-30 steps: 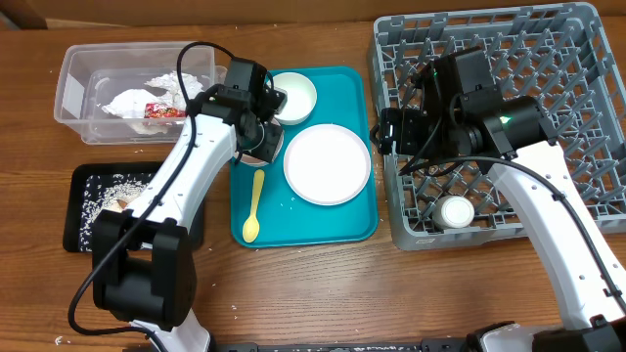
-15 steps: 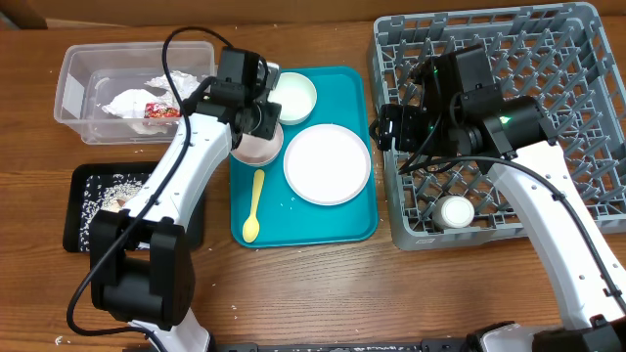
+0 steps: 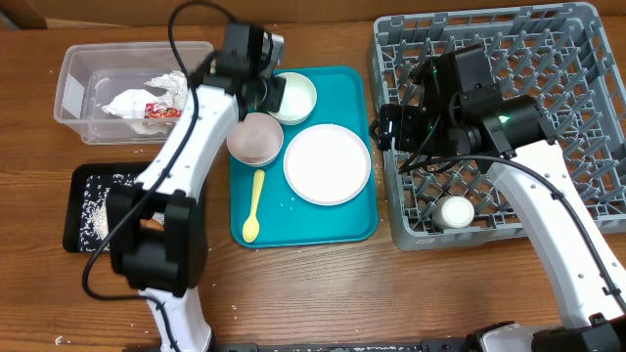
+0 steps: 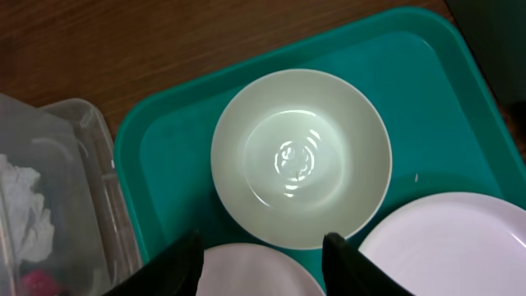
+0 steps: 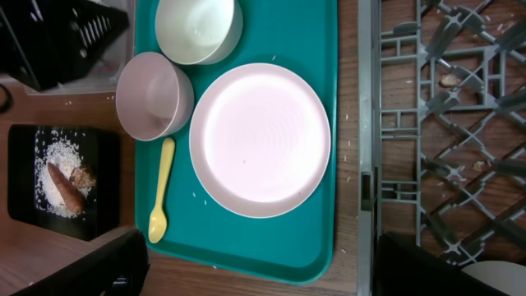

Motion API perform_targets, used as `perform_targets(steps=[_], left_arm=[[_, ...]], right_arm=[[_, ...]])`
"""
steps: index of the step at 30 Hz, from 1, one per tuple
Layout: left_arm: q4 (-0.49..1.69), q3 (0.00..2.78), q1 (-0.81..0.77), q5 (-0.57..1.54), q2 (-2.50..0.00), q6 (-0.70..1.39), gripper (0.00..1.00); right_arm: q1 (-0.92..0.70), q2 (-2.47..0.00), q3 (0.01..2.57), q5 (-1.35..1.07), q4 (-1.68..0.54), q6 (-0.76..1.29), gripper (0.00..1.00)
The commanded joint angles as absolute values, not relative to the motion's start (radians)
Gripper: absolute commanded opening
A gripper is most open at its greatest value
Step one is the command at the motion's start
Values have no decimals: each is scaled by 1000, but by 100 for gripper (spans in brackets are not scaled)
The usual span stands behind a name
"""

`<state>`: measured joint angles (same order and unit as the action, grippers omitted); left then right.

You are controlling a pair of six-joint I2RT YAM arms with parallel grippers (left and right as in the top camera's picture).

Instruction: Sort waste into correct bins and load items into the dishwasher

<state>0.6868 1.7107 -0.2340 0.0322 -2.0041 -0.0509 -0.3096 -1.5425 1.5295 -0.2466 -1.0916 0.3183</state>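
Observation:
I should move my right gripper across the teal tray first, then down onto the white bowl's rim facing the dish rack [image 3: 587, 117], which stands clear.
My left gripper [image 3: 270, 95] is open and empty, hovering over the gap between the pale pink bowl [image 3: 255, 139] and the white bowl [image 3: 298, 96]; both show in the left wrist view, with the white bowl [image 4: 300, 156] ahead of the fingers [image 4: 261, 255]. The large white plate [image 3: 327, 163] and the yellow spoon [image 3: 254, 205] lie on the teal tray [image 3: 303, 233]. My right gripper [image 3: 391, 127] is open and empty at the left edge of the grey dish rack [image 3: 587, 117], which holds a small white cup [image 3: 456, 211]. The clear tub [image 3: 73, 93] holds napkins [image 3: 132, 98] and a red wrapper [image 3: 161, 111].
The black tray [image 3: 78, 230] at front left holds rice grains [image 3: 98, 191]. The right wrist view shows a brown stick [image 5: 64, 182] and a brown clump [image 5: 82, 175] in it. Bare wooden table lies in front of the teal tray.
My left gripper has moved away from over the pink bowl toward the far side, next to the white bowl. The pink bowl now shows whole. The right arm has not moved.

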Motion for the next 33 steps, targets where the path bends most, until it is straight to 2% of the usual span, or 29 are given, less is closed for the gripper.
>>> perform_targets(steps=[1,8,33], left_arm=[[783,1904,-228,36,-2111,-54,49],[943,2095,-226,49,-2286,-43,49],[934,2096,-192,54,-2337,0,49]], right_arm=[[-315,-1546,1524,-237,-1086,322,90],[-315,-1546,1524,-237,-1090,321,90],[-315,-1548,1497,-238,-1064,318,91]])
